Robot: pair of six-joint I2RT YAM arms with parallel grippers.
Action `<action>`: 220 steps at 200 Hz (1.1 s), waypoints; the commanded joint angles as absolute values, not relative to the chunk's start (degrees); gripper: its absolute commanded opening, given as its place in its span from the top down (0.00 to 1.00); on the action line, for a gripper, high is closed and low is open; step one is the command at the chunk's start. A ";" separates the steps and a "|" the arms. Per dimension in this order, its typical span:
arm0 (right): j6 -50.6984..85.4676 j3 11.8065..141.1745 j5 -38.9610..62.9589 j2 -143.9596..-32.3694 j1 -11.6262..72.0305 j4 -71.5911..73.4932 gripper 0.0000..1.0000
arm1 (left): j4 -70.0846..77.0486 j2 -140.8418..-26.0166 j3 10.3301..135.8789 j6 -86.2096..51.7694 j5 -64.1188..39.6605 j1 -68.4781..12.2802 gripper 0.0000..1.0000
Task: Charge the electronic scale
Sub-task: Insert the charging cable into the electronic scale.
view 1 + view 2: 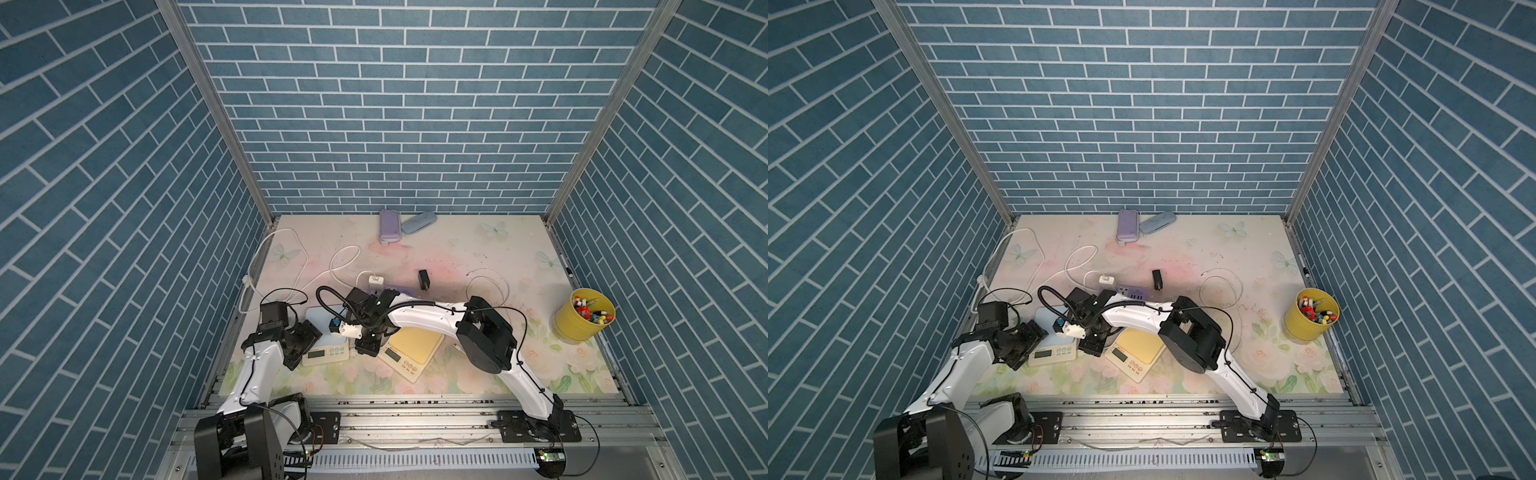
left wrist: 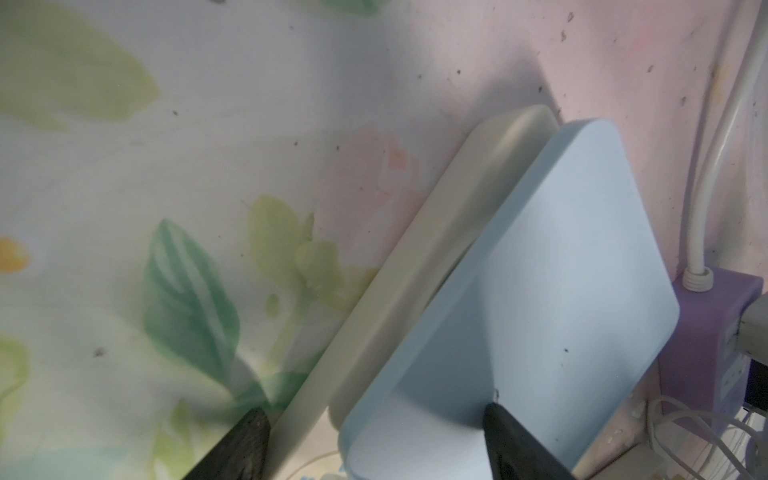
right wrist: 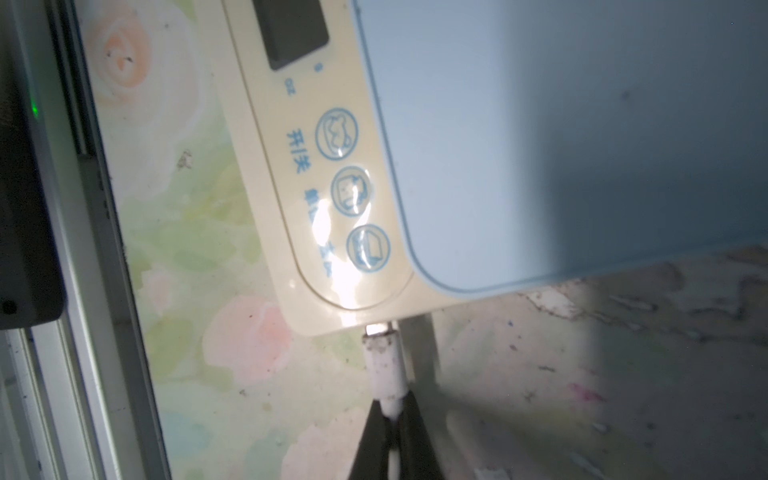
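Observation:
I should next push my right gripper toward the scale's cream side by the button panel (image 3: 380,321) and let go of the plug, because that side is just ahead of my fingers.
The electronic scale (image 1: 326,353), cream with a pale blue platform, lies near the table's front left in both top views (image 1: 1054,353). My right gripper (image 3: 390,409) is shut on the white charging cable's plug (image 3: 384,361). The plug's tip meets the side of the scale's cream body (image 3: 291,208), by the button panel. From above, that gripper (image 1: 368,347) sits at the scale's right side. My left gripper (image 2: 374,415) stands open at the opposite side. One finger (image 2: 245,444) is beside the cream base; the second is over the blue platform (image 2: 561,270).
A second scale with a yellow platform (image 1: 411,347) lies just right of my right gripper. A purple power strip (image 1: 1129,293) with a white adapter (image 1: 376,281) sits behind. Also here: a black adapter (image 1: 424,279), a loose white cable (image 1: 490,286), a yellow cup (image 1: 584,328), two cases (image 1: 389,224).

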State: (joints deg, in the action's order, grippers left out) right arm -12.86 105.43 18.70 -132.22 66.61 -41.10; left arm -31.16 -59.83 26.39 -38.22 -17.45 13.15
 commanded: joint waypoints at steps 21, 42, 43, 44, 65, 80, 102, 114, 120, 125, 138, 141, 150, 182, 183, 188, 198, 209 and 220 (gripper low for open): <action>-10.43 107.18 22.94 -134.15 67.05 -37.02 1.00 | -32.94 -60.38 24.96 -39.27 -20.30 12.30 0.18; -10.71 110.17 23.50 -135.53 66.98 -38.23 1.00 | -32.50 -60.15 24.50 -39.80 -20.72 12.03 0.20; -10.72 110.28 23.53 -135.62 66.98 -38.32 1.00 | -32.46 -60.13 24.43 -39.76 -20.78 12.04 0.20; -10.72 110.33 23.54 -135.66 66.93 -38.36 1.00 | -32.40 -60.13 24.39 -39.74 -20.76 12.04 0.21; -11.12 113.14 23.51 -136.95 67.05 -39.44 1.00 | -32.00 -59.73 23.72 -40.40 -21.07 11.31 0.22; -11.34 116.02 23.44 -138.28 67.04 -40.89 1.00 | -31.79 -59.39 23.47 -40.95 -21.33 11.08 0.23; -10.79 118.83 23.76 -139.64 67.06 -40.97 1.00 | -31.16 -58.48 22.44 -42.30 -22.40 10.90 0.25; -10.63 119.47 24.22 -140.20 67.05 -40.43 1.00 | -30.77 -58.05 21.89 -42.67 -22.93 10.65 0.26; -10.70 120.12 24.56 -140.61 67.08 -40.48 1.00 | -30.68 -57.80 21.75 -42.63 -22.94 10.35 0.26; -10.88 120.82 24.73 -140.97 67.06 -40.80 1.00 | -30.60 -57.75 21.78 -42.63 -22.94 10.14 0.26; -11.70 124.06 25.05 -142.40 67.09 -42.53 1.00 | -30.25 -58.18 21.79 -42.52 -23.09 9.57 0.26; -11.94 125.09 25.17 -142.82 67.03 -43.12 1.00 | -30.12 -58.40 21.80 -42.49 -23.18 9.53 0.26; -12.91 128.46 25.80 -144.33 67.14 -45.29 1.00 | -29.64 -59.01 21.86 -42.24 -23.67 9.32 0.27; -14.32 138.66 26.71 -149.47 67.19 -50.06 1.00 | -28.71 -60.59 22.79 -41.84 -24.17 8.92 0.27; -14.32 138.81 26.71 -149.57 67.21 -50.12 1.00 | -28.68 -60.62 22.82 -41.84 -24.17 8.90 0.27; -14.41 139.66 26.87 -150.07 67.23 -50.25 1.00 | -28.46 -60.71 23.03 -41.84 -24.08 8.91 0.27; -14.55 140.91 27.15 -150.91 67.09 -50.36 1.00 | -28.30 -61.11 23.66 -41.53 -24.13 8.95 0.27; -14.72 142.38 27.49 -151.79 67.15 -50.52 1.00 | -27.97 -61.99 24.23 -41.11 -24.19 8.96 0.27; -14.85 143.99 27.51 -152.51 67.05 -50.87 1.00 | -27.22 -63.22 24.64 -41.05 -24.50 8.91 0.27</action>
